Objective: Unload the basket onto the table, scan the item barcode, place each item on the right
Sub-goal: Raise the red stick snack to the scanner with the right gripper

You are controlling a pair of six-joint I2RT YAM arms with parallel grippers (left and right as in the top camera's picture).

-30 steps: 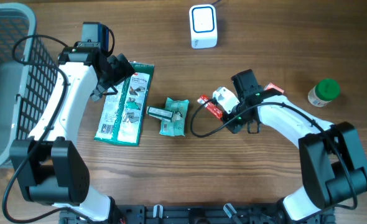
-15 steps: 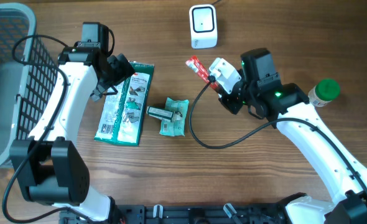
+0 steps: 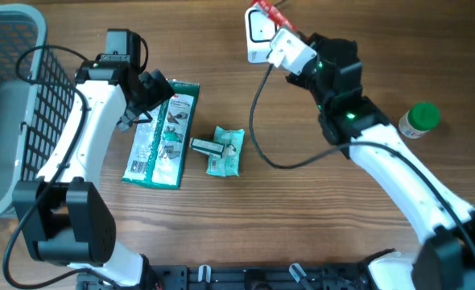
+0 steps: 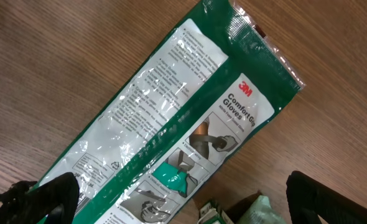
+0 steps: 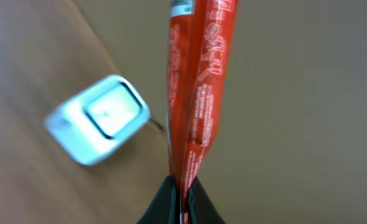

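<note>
Next I will move my right gripper down over the scanner, then back to release beside the jar, since the jar lies to its right in the overhead view.
My right gripper is shut on the lower end of a thin red packet, which stands up from the jaws. From above, the red packet and the right gripper hang over the white scanner, partly covering it. In the right wrist view the scanner lies blurred to the left of the packet. My left gripper is open above a long green glove package, nothing between its fingers. Overhead, the left gripper sits at the upper left edge of that package.
A small green packet lies in the middle of the table, its corner showing in the left wrist view. A grey plastic basket stands at the far left. A green-lidded jar stands at the right. A black cable loops from the right arm.
The right arm has lifted the red packet from the table's middle and carried it straight back, over the scanner. The left arm has not moved.
</note>
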